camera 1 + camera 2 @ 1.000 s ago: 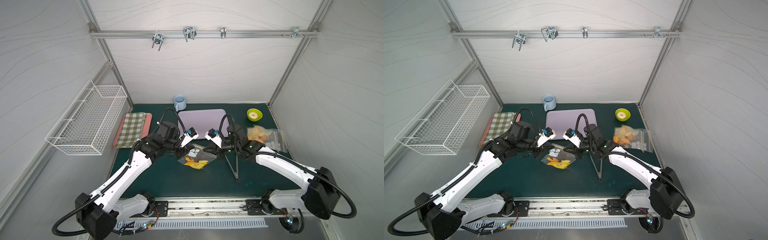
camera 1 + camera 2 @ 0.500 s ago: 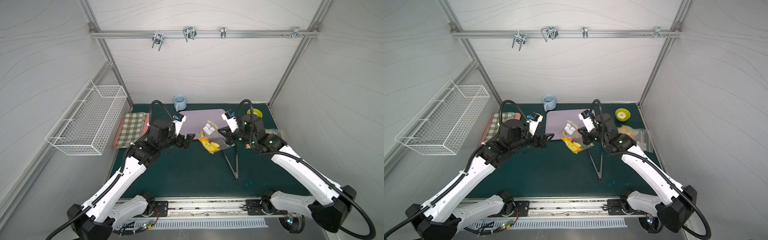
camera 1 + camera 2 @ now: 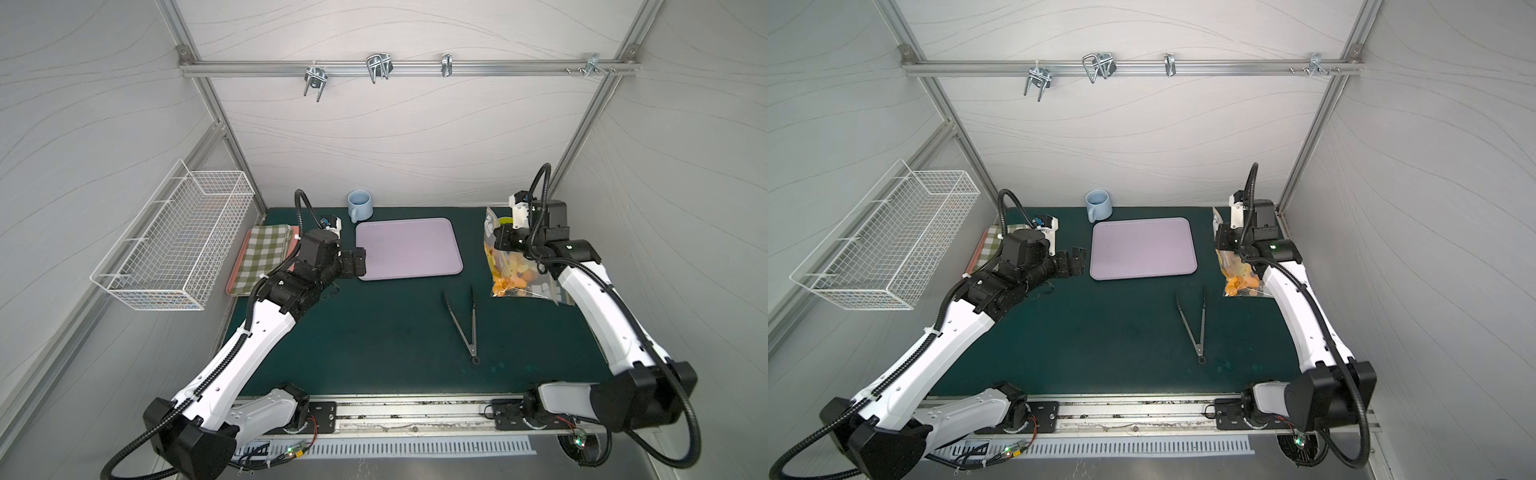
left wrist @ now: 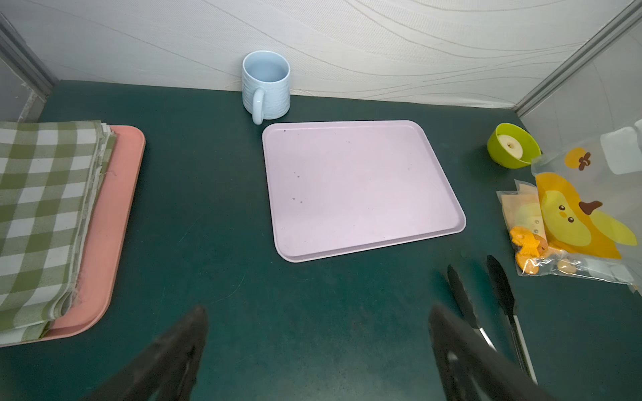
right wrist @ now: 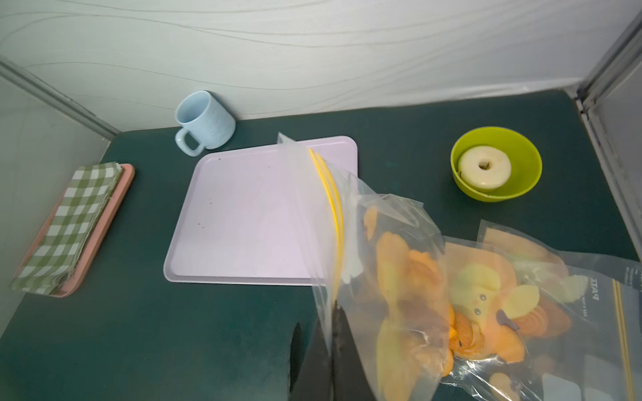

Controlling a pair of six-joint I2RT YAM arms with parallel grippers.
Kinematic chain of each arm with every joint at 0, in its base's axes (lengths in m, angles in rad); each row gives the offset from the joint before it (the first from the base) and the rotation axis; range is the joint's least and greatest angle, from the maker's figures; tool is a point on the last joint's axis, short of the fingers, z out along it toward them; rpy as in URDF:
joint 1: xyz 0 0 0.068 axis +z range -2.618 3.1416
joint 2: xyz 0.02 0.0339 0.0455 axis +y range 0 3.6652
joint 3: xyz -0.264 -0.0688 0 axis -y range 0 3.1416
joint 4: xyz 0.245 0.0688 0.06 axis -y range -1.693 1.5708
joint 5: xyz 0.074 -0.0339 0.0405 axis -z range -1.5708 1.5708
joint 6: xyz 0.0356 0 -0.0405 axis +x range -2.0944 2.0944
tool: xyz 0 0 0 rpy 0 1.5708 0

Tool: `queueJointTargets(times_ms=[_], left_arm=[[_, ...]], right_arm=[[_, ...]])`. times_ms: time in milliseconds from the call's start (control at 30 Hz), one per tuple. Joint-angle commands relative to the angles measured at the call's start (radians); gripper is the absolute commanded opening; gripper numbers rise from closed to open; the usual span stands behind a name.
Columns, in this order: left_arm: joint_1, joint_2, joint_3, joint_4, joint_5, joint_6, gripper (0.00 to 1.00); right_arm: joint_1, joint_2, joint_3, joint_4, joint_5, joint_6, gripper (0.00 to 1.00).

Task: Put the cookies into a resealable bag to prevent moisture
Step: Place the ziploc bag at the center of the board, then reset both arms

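Observation:
The bag still hangs above the orange cookies in clear plastic (image 3: pixel 518 276) (image 5: pixel 498 320), so I will lower my right gripper toward the right and let go of the bag's edge over them next.
My right gripper (image 3: pixel 500 243) (image 5: pixel 328 310) is shut on the edge of the clear resealable bag (image 5: pixel 382 277), just below its yellow zip strip. The bag, printed with a yellow duck (image 4: pixel 569 215), hangs above the mat at the back right (image 3: pixel 492 257). Under it the orange cookies (image 4: pixel 528 246) (image 3: pixel 509 282) show through clear plastic lying on the mat. Whether any cookies sit in the held bag I cannot tell. My left gripper (image 3: pixel 357 262) (image 4: pixel 316 312) is open and holds nothing, hovering by the left edge of the purple tray.
A purple tray (image 3: pixel 409 249) lies at the middle back, with a blue mug (image 3: pixel 359 203) behind it. Metal tongs (image 3: pixel 463 320) lie in front. A green bowl (image 5: pixel 521 180) holds a cream round piece. A checked cloth on a pink tray (image 3: pixel 266 257) and a wire basket (image 3: pixel 178 237) are on the left.
Both grippers held the bag at mid-table. My left gripper let go, opened and drew back left. My right gripper lifted the bag and carried it to the back right.

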Motion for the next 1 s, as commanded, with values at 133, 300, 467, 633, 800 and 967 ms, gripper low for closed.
queueJointTargets(times_ms=[133,300,467,633,800,967], left_arm=[[0.050,-0.038,-0.049,0.142,-0.025,0.040,0.99],[0.101,-0.067,-0.113,0.245,-0.075,0.062,0.99],[0.155,-0.102,-0.274,0.390,-0.212,0.113,0.99],[0.257,-0.188,-0.521,0.657,-0.238,0.175,0.99],[0.278,-0.191,-0.650,0.774,-0.317,0.163,0.99],[0.275,-0.160,-0.716,0.848,-0.335,0.195,0.99]], right_arm=[[-0.207,0.132,-0.062,0.117,-0.165,0.115,0.00],[-0.327,0.138,-0.144,0.163,-0.169,0.170,0.02],[-0.395,0.135,-0.245,0.178,-0.046,0.195,0.87],[-0.395,-0.034,-0.355,0.211,0.231,0.260,0.99],[-0.248,-0.355,-0.562,0.457,0.489,0.161,0.99],[0.118,-0.466,-0.726,0.663,0.564,-0.068,0.99]])
